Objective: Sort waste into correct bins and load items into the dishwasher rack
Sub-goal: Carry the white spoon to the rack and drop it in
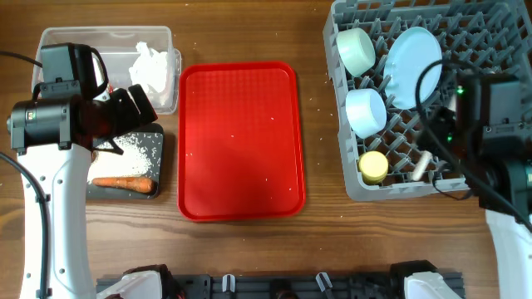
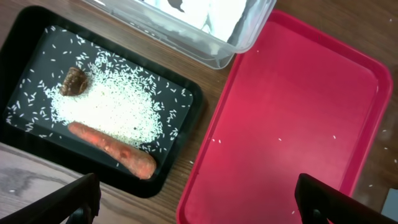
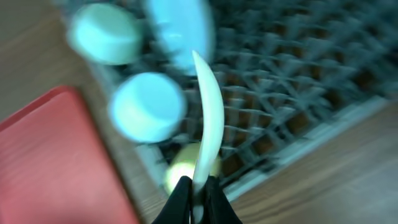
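The white spoon [image 3: 208, 118] should go down just inside the rack's front edge with my right gripper, to get into the rack's empty slots beside the yellow cup.
The grey dishwasher rack [image 1: 490, 50] holds a light blue plate [image 1: 413, 56], two light blue bowls [image 1: 356, 50] [image 1: 366, 111] and a yellow cup [image 1: 373, 166]. My right gripper [image 3: 198, 190] is shut on the handle of the white spoon [image 3: 208, 118], above the rack's front edge near the cup [image 3: 186, 168]. My left gripper [image 2: 202, 202] hangs open and empty over the gap between the black tray [image 2: 186, 106] and the red tray. In the black tray lie a carrot [image 2: 115, 148], rice [image 2: 109, 106] and a brown scrap [image 2: 74, 81]. A crumpled napkin [image 1: 154, 66] lies in the clear tub [image 1: 58, 37].
The large red serving tray [image 1: 241, 141] lies in the middle of the wooden table with a few stray rice grains on it. The clear tub and black tray stand against its left side, the rack to its right.
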Controlling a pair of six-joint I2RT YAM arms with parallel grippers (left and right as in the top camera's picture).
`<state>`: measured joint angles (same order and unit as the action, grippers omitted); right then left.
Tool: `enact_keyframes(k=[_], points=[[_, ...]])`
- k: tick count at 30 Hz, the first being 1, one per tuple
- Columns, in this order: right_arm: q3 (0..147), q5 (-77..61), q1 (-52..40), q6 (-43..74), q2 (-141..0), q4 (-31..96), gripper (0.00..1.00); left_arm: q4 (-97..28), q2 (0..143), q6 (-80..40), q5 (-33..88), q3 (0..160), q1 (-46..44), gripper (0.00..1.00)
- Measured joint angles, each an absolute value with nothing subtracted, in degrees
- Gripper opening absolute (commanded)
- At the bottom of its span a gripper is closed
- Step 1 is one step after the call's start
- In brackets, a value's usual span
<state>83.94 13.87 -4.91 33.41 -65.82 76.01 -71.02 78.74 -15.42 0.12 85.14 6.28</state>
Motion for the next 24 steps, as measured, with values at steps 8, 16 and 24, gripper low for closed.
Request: enact_keyframes(k=[8,16,24], points=[[61.5,15.3,7.4,39.9,-67.8,59.0,0.34,-71.0,78.7,-15.4,0.7,85.1,6.3,1.00],[57.5,13.5,8.1,41.1,-72.0,52.5,0.79,-70.9,78.7,-15.4,1.6,85.1,6.3,1.00],[61.1,4.3,8.1,29.6,-68.1,54.9,0.80,-70.8,78.7,-15.4,1.6,85.1,6.3,1.00]])
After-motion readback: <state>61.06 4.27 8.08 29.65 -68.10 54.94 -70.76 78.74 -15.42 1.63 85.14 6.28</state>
